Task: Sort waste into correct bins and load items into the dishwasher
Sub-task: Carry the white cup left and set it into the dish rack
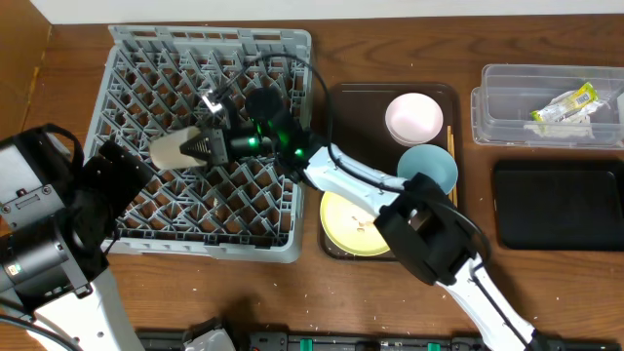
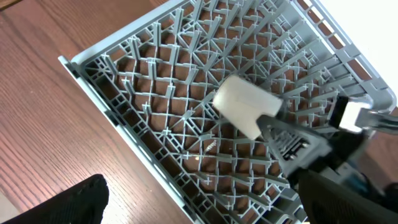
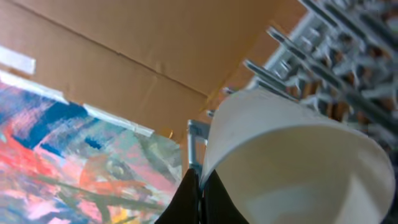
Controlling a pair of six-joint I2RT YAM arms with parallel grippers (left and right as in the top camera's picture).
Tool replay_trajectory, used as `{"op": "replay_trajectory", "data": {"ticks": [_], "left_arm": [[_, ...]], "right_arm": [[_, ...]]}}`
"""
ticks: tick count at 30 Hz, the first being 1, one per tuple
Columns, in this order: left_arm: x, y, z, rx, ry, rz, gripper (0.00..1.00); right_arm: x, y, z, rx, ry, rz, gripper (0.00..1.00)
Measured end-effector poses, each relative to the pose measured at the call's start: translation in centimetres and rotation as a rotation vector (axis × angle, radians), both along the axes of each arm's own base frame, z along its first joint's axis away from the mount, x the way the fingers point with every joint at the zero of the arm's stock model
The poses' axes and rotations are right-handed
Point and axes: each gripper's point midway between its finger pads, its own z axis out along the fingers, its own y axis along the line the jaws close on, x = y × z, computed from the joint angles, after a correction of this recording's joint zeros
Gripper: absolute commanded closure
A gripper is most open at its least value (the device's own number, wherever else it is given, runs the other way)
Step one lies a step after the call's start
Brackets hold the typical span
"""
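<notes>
My right gripper needs to lower the small pale cup (image 1: 175, 151) onto the wires of the grey rack below it and let go of the cup's rim, because the cup is still hanging over the wires.
My right gripper (image 1: 207, 146) is shut on the rim of the small pale cup (image 1: 175, 151), held on its side over the left part of the grey dish rack (image 1: 127, 58). The cup shows in the left wrist view (image 2: 245, 107) and the right wrist view (image 3: 292, 162), the fingers (image 3: 200, 186) pinching its wall. My left gripper (image 1: 122, 171) is open and empty by the rack's left edge (image 2: 124, 124). The pink bowl (image 1: 413, 117), light blue bowl (image 1: 429, 166), yellow plate (image 1: 346, 229) with whitish scraps and chopsticks (image 1: 450, 146) lie on the brown tray.
The brown tray (image 1: 341, 97) stands right of the rack. The clear tub (image 1: 507, 127) at the far right holds the green-yellow wrapper (image 1: 565, 105) and something pale beside it. The black bin (image 1: 556, 205) lies in front of the tub.
</notes>
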Motion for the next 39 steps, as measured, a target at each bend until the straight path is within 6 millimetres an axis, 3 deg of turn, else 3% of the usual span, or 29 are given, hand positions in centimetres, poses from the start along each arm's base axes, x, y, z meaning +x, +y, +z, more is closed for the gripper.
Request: {"op": "replay_trajectory", "data": {"ticks": [9, 19, 27, 30, 31, 32, 33, 34, 36, 39], "left_arm": [[0.0, 0.0, 0.0, 0.000, 0.000, 0.000, 0.01], [0.0, 0.0, 0.0, 0.000, 0.000, 0.000, 0.01], [0.0, 0.0, 0.0, 0.000, 0.000, 0.000, 0.01], [0.0, 0.0, 0.0, 0.000, 0.000, 0.000, 0.01], [0.0, 0.0, 0.0, 0.000, 0.000, 0.000, 0.02], [0.0, 0.0, 0.0, 0.000, 0.000, 0.000, 0.01], [0.0, 0.0, 0.0, 0.000, 0.000, 0.000, 0.01], [0.0, 0.0, 0.0, -0.001, 0.001, 0.000, 0.01], [0.0, 0.0, 0.0, -0.001, 0.001, 0.000, 0.01], [0.0, 0.0, 0.0, 0.000, 0.000, 0.000, 0.01]], "right_arm": [[-0.5, -0.3, -1.7, -0.065, 0.110, 0.009, 0.99], [-0.6, -0.6, -2.0, -0.086, 0.197, 0.019, 0.99], [-0.6, -2.1, -3.1, -0.202, 0.282, 0.016, 0.98], [-0.6, -3.5, -3.5, -0.295, 0.305, -0.022, 0.90], [-0.3, -4.2, -4.1, -0.338, 0.310, -0.050, 0.82], [-0.1, -5.0, -4.6, -0.378, 0.318, -0.074, 0.59], [0.3, -5.9, -5.2, -0.423, 0.317, -0.108, 0.44], [0.7, -6.9, -5.4, -0.459, 0.311, -0.135, 0.36], [1.7, -8.8, -5.1, -0.506, 0.280, -0.184, 0.34], [3.2, -11.5, -2.1, -0.523, 0.214, -0.244, 0.36]]}}
